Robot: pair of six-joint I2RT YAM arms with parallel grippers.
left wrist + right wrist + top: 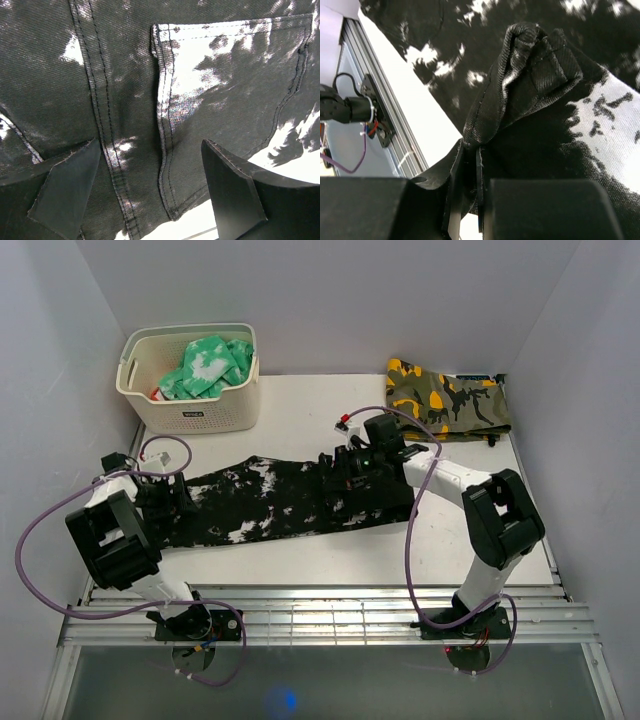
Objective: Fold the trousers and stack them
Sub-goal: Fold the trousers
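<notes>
The right gripper carries the trousers' fold toward the trousers' flat middle [299, 498] [449, 92] next and releases it there, as that lies to the gripper's left in the top view.
The black trousers [280, 502] with white speckles lie stretched left to right across the middle of the table. My right gripper [347, 466] is over their right part, shut on a raised fold of the fabric; in the right wrist view the gripper [470, 172] pinches a bunched ridge of the trousers [530, 65] lifted off the flat cloth. My left gripper [166, 496] is at the trousers' left end. In the left wrist view the gripper [150, 190] is open, fingers wide apart over a stitched pocket [225, 85], with nothing between them.
A white basket [140, 390] with a green-and-white garment [208, 365] stands at the back left. A folded camouflage garment [448, 398] lies at the back right. A metal rail [320, 615] runs along the table's near edge. Purple cables loop beside both arms.
</notes>
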